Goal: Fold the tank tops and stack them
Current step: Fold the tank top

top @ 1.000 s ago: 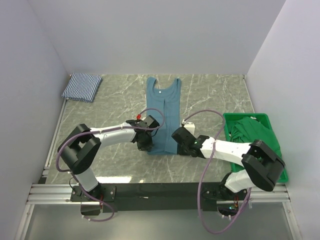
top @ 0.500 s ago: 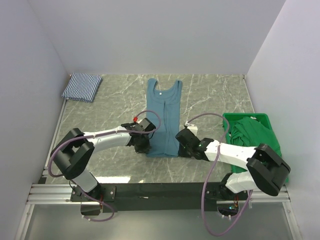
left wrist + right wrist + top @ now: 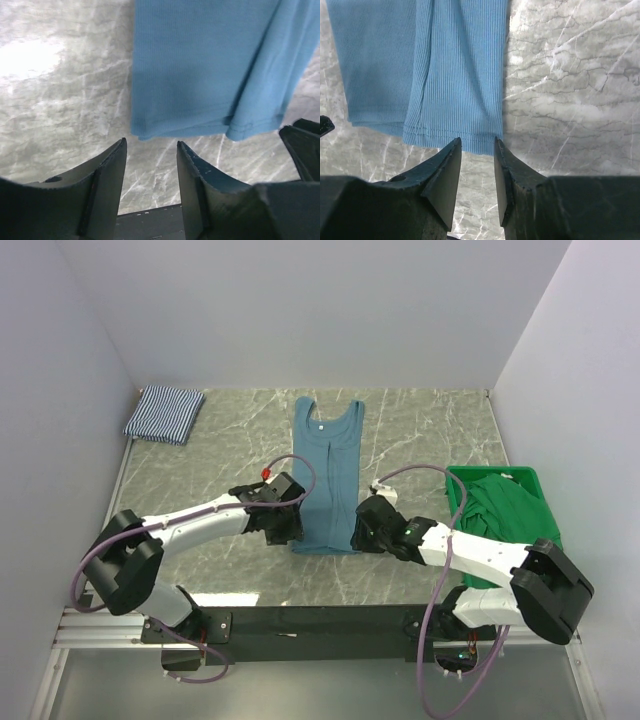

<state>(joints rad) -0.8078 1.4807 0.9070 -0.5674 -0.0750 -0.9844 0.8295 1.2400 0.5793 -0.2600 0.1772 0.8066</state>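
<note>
The tank top's hem corner opposite my right gripper lies flat on the table below the open, empty fingers. My left gripper should move down onto that corner next.
The teal-blue tank top (image 3: pixel 325 470) lies flat on the marble table as a narrow lengthwise strip, neck toward the back wall. Its near hem (image 3: pixel 200 127) rests just beyond my left gripper (image 3: pixel 150 142), whose jaws stand open over bare table. My right gripper (image 3: pixel 476 142) is open too, its fingertips at the hem's right corner (image 3: pixel 470 142) with nothing between them. From above, the left gripper (image 3: pixel 288 536) and the right gripper (image 3: pixel 361 537) flank the hem. The striped tank top (image 3: pixel 165 413) sits folded at the back left.
A green crate (image 3: pixel 495 473) holding crumpled green cloth (image 3: pixel 512 510) stands at the right edge, close behind my right arm. White walls enclose the table on three sides. A black rail runs along the near edge.
Both grippers have gone from shut to open and released the teal top's hem, which now lies on the table. Both arms have shifted slightly toward the near edge.
</note>
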